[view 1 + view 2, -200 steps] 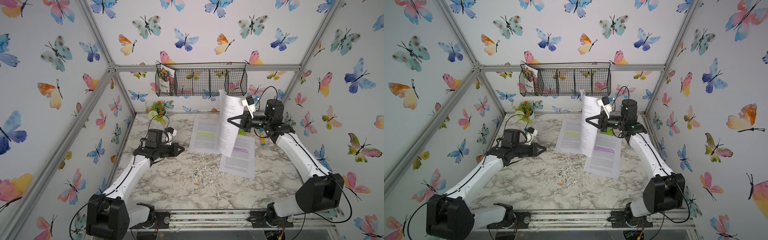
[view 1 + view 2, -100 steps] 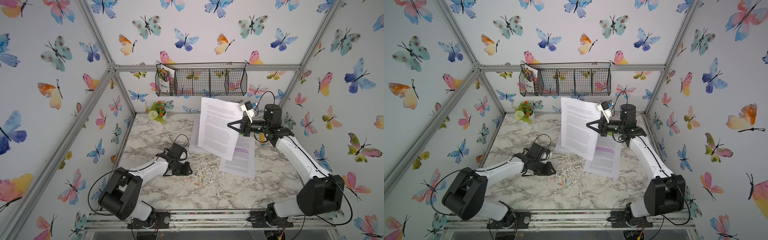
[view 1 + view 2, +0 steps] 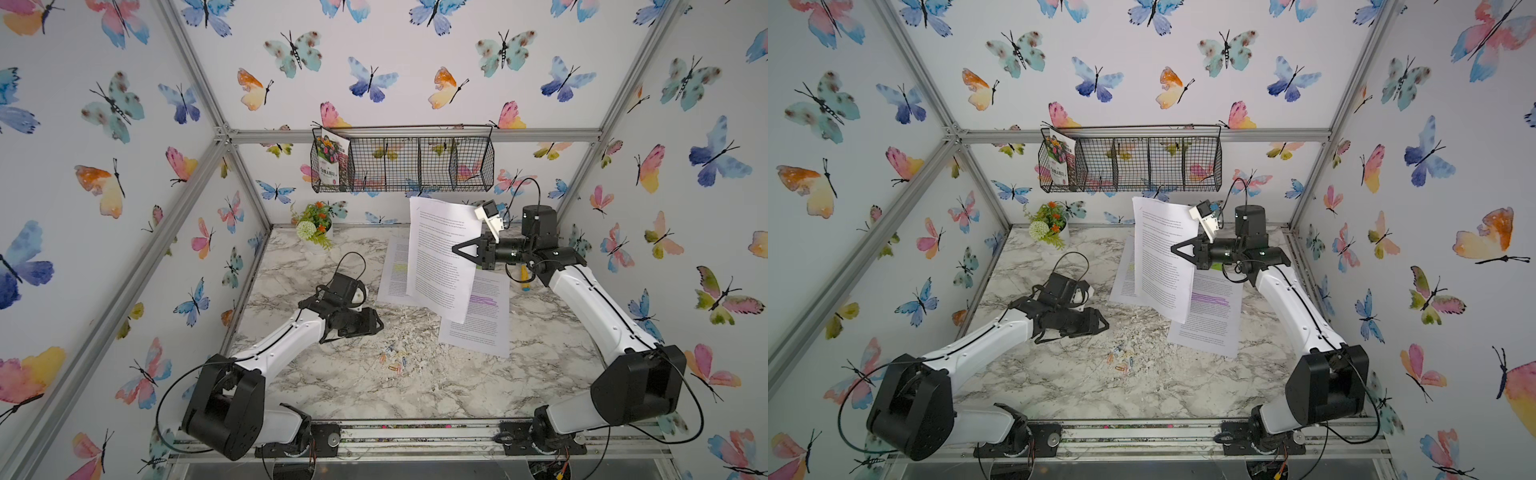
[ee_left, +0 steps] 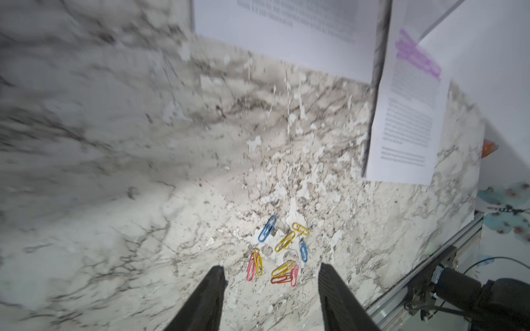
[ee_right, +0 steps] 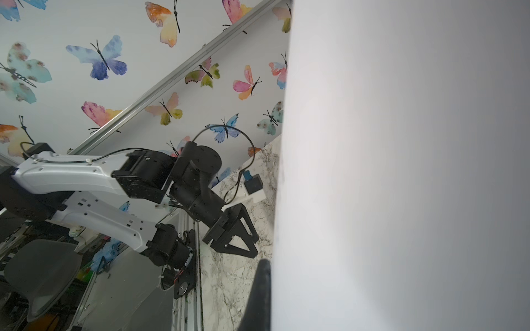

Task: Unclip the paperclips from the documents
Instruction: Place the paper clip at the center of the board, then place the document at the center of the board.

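My right gripper carries the sheet past the highlighted document next and lowers it to release, since bare marble (image 3: 322, 268) beside the flower pot lies below and across from the gripper.
My right gripper (image 3: 456, 250) (image 3: 1173, 249) is shut on the edge of the unhighlighted document (image 3: 440, 257) (image 3: 1163, 257), holding it upright above the table. In the right wrist view that sheet (image 5: 401, 172) fills most of the frame and hides one finger. Two more documents lie flat: one highlighted yellow-green (image 3: 395, 270) and one purple (image 3: 482, 311) (image 4: 410, 100). Several loose paperclips (image 4: 282, 252) (image 3: 392, 359) lie in a small pile on the marble. My left gripper (image 4: 271, 272) (image 3: 374, 326) hovers open just short of the pile, with nothing between its fingers.
A wire basket (image 3: 403, 164) with a flower seed packet (image 3: 330, 160) hangs on the back wall. A small flower pot (image 3: 316, 226) stands at the back left. A yellow item (image 3: 524, 276) lies by the right arm. A metal rail (image 3: 415, 432) runs along the table's front.
My left arm swung from the back left toward the middle, came down beside the paperclip pile, and its jaws opened. The right gripper turned the held document to face the front.
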`<action>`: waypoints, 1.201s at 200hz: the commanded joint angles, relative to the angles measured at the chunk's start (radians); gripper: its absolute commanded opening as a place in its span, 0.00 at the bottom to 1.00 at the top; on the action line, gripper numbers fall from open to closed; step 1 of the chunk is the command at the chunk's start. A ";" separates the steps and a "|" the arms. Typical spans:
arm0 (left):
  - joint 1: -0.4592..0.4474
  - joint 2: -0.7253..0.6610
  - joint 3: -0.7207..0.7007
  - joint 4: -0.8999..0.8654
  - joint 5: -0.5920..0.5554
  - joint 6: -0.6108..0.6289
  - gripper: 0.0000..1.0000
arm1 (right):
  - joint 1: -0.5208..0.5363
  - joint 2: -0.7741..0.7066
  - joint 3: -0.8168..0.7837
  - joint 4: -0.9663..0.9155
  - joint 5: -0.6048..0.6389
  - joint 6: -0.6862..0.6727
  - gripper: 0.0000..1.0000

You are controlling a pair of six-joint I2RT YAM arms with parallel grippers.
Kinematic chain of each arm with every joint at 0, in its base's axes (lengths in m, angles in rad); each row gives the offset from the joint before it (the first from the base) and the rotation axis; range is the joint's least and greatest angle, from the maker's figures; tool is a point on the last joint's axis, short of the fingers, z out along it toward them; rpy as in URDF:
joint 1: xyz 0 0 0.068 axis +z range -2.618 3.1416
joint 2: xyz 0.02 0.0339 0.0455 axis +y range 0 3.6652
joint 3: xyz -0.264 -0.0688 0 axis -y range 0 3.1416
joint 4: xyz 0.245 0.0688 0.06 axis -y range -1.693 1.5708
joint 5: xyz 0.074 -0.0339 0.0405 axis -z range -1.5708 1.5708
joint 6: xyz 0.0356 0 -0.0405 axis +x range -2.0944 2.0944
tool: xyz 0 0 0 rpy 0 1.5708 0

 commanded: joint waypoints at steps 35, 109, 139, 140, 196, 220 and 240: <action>0.196 -0.152 0.260 -0.099 -0.212 0.073 0.54 | 0.369 0.311 0.286 -0.013 0.179 0.158 0.02; 0.217 -0.182 0.357 -0.131 -0.304 0.109 0.55 | 0.488 0.647 0.381 0.465 0.243 0.514 0.02; 0.217 -0.166 0.361 -0.130 -0.292 0.104 0.55 | 0.486 0.827 0.416 0.600 0.328 0.669 0.02; 0.218 -0.166 0.362 -0.130 -0.292 0.104 0.55 | 0.487 0.833 0.416 0.606 0.333 0.674 0.02; 0.219 -0.145 0.384 -0.135 -0.290 0.121 0.55 | 0.485 1.013 0.593 0.485 0.495 0.676 0.33; 0.220 -0.148 0.364 -0.108 -0.317 0.106 0.71 | 0.473 0.976 0.616 0.324 0.593 0.569 0.98; 0.220 -0.174 0.334 -0.071 -0.439 0.052 0.99 | 0.438 0.883 0.573 0.214 0.703 0.496 0.98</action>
